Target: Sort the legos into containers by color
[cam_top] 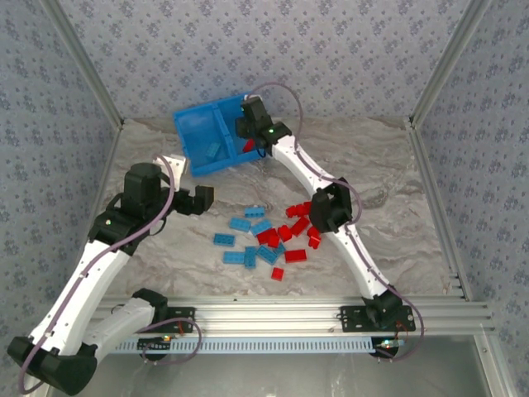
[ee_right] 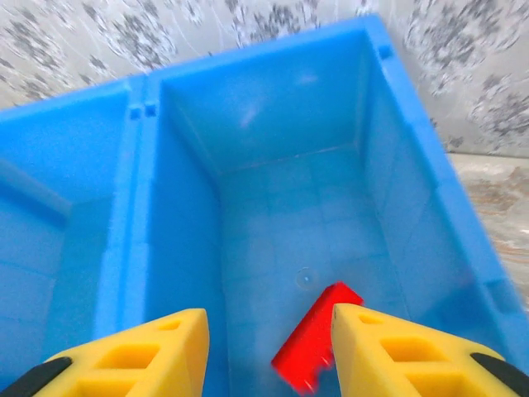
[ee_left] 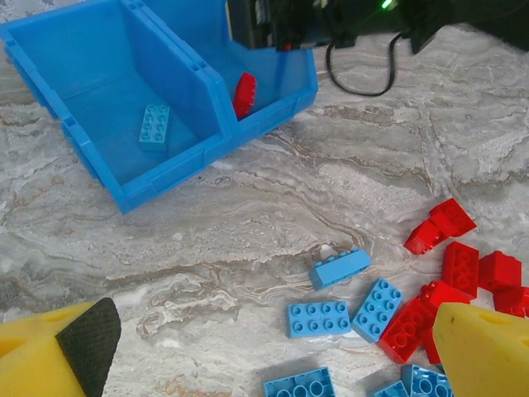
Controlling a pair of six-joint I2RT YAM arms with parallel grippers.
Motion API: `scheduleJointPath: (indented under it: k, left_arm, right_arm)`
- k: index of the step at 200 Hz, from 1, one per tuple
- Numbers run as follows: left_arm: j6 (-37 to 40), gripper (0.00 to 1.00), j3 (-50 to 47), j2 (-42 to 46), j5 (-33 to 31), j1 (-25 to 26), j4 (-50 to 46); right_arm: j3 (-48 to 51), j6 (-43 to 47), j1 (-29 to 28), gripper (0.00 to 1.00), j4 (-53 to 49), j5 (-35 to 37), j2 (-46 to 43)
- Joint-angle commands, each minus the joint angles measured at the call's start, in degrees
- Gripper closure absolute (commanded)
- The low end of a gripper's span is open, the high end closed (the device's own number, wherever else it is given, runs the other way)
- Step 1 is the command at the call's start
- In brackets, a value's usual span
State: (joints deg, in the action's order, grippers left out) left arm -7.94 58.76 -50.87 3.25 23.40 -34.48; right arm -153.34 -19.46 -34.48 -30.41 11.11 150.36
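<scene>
The left gripper will next move across above the light blue brick nearest the bin and lower its open fingers around the brick, because the brick lies clear of its neighbours.
The blue bin (cam_top: pixel 192 132) stands at the back of the table, split by a divider (ee_right: pixel 136 207). My right gripper (ee_right: pixel 269 318) hangs open over its right compartment. A blurred red lego (ee_right: pixel 318 339) sits loose beside the right finger, above the bin floor, and it also shows against the divider (ee_left: pixel 244 93). One light blue lego (ee_left: pixel 154 126) lies in the left compartment. Loose red legos (cam_top: pixel 297 227) and light blue legos (cam_top: pixel 248 240) lie mixed mid-table. My left gripper (cam_top: pixel 198 201) is open with nothing in it, just left of that pile.
The right arm's elbow (cam_top: pixel 331 207) hangs over the right side of the pile. Patterned walls and metal posts enclose the table. A metal rail (cam_top: pixel 273 314) runs along the near edge. Bare marbled table (ee_left: pixel 207 240) lies between the bin and the pile.
</scene>
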Motion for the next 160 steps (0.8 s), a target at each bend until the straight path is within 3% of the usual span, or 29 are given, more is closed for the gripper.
scheduleJointPath:
  k: [1,20,51,89,125,140,160]
  left_arm:
    - [0.6,0.01,0.5,-0.3,0.9,-0.5,0.8]
    - [0.1,0.01,1.0,-1.6,0.7,-0.6,0.3]
    - [-3.0,0.01,2.0,-5.0,1.1,-0.2,-0.6]
    - [-10.7,0.01,3.5,-13.1,-2.2,8.1,-0.5]
    - [-22.6,0.01,7.2,-27.4,-9.1,15.0,0.0]
    - [-29.5,0.01,9.2,-34.7,-10.7,15.8,-0.3]
    - [-32.4,0.01,12.4,-44.2,-11.8,17.2,0.5]
  right_arm:
    - [4.5,-0.5,-0.1,0.54,-6.8,1.1,-13.4]
    - [17.6,-0.5,-0.1,0.52,-8.7,1.3,-24.9]
    - [49.9,0.2,-0.1,0.45,-2.2,-0.5,-48.4]
    - [79.5,-2.3,-0.3,0.31,-1.3,-0.7,-73.9]
    - [95.7,-9.0,-0.1,0.20,-3.7,0.4,-90.4]
    - [98.6,-10.8,0.2,0.16,-5.5,1.2,-94.2]
    - [99.6,-12.0,0.5,0.15,-7.9,2.5,-96.7]
